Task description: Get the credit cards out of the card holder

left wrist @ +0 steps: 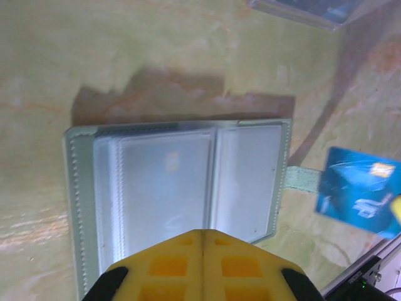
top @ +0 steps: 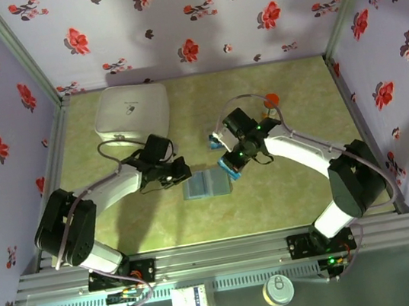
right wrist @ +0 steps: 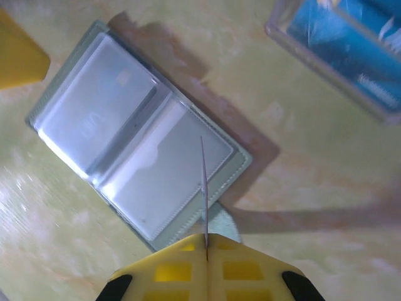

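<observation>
My right gripper carries the card outward over the clear case (top: 214, 142) (right wrist: 354, 47) next and releases it, since the case already holds blue cards like this one.
The card holder (top: 207, 184) lies open and flat on the table, a grey-blue wallet with clear sleeves (left wrist: 178, 182) and a small tab (left wrist: 303, 179). My left gripper (left wrist: 202, 233) is shut with nothing between its fingers, and its tip is by the holder's back left corner (top: 182, 173). My right gripper (right wrist: 207, 241) is shut on a blue credit card (left wrist: 360, 191), seen edge-on (right wrist: 202, 182) in the right wrist view. It holds the card just off the holder's right side (top: 229, 167), above the tab (right wrist: 222, 222). The card holder (right wrist: 138, 150) sleeves look pale; I cannot tell whether other cards are inside.
A clear case with blue cards (right wrist: 351, 50) sits just behind the holder (top: 213, 142) (left wrist: 307, 9). A white rounded box (top: 130, 112) stands at the back left. An orange-capped bottle (top: 271, 100) is at the back right. Floral walls close in three sides.
</observation>
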